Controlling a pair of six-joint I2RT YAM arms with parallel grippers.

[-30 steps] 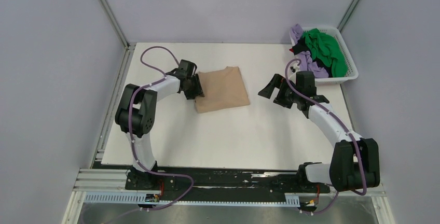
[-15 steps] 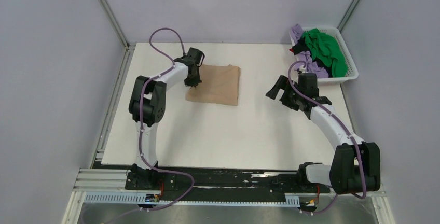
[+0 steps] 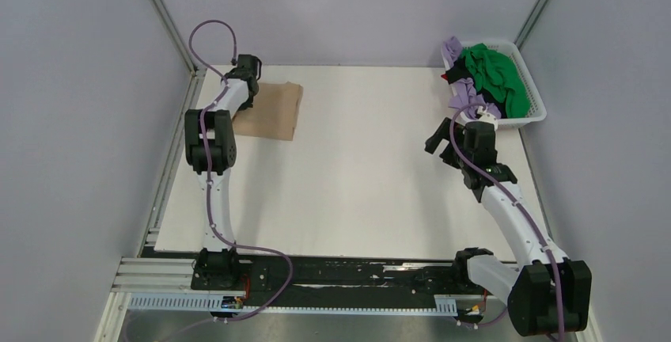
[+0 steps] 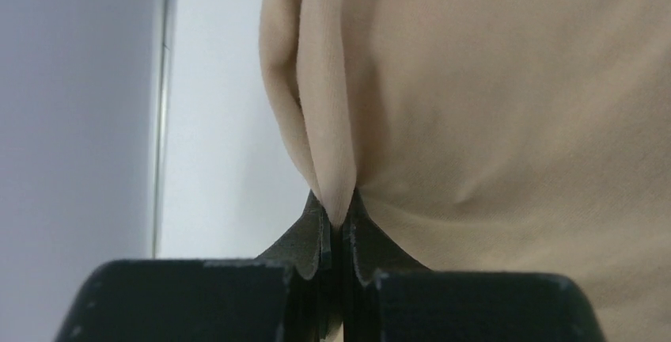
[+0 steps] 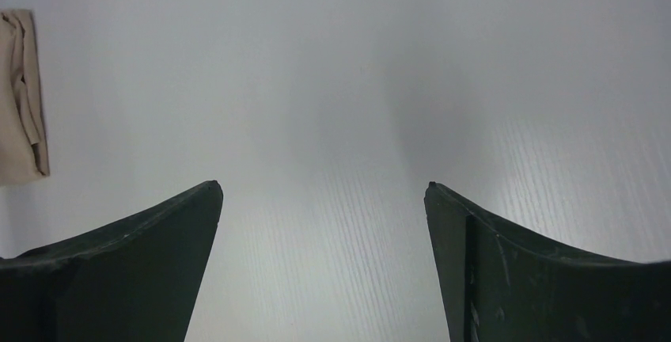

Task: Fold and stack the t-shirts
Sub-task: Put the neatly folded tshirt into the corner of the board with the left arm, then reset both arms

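I will next drag the tan t-shirt [image 3: 273, 111] outward and to the left in the top view with my left gripper, toward the table's far corner [image 3: 211, 79], and then release it, because bare table still shows beside the t-shirt.
The folded tan t-shirt [image 3: 273, 111] lies at the table's far left corner. My left gripper [image 3: 247, 95] is shut on its left edge; in the left wrist view the jaws [image 4: 339, 219] pinch a fold of the tan cloth [image 4: 506, 104]. My right gripper [image 3: 440, 138] is open and empty above bare table, left of the basket; its wrist view shows the spread fingers [image 5: 324, 191] over white table and the tan t-shirt [image 5: 20, 96] far off at the left edge. Green [image 3: 494, 73], lilac [image 3: 467, 93] and black t-shirts lie bunched in the basket.
The white lattice basket [image 3: 534, 112] stands at the table's far right corner. The enclosure's grey walls and metal frame posts [image 3: 170, 21] close in the back and sides. The left table edge [image 3: 178, 144] runs close beside the tan shirt.
My left gripper has dragged the tan t-shirt from the table's middle to the far left corner. My right gripper has drawn back to the right, toward the basket.
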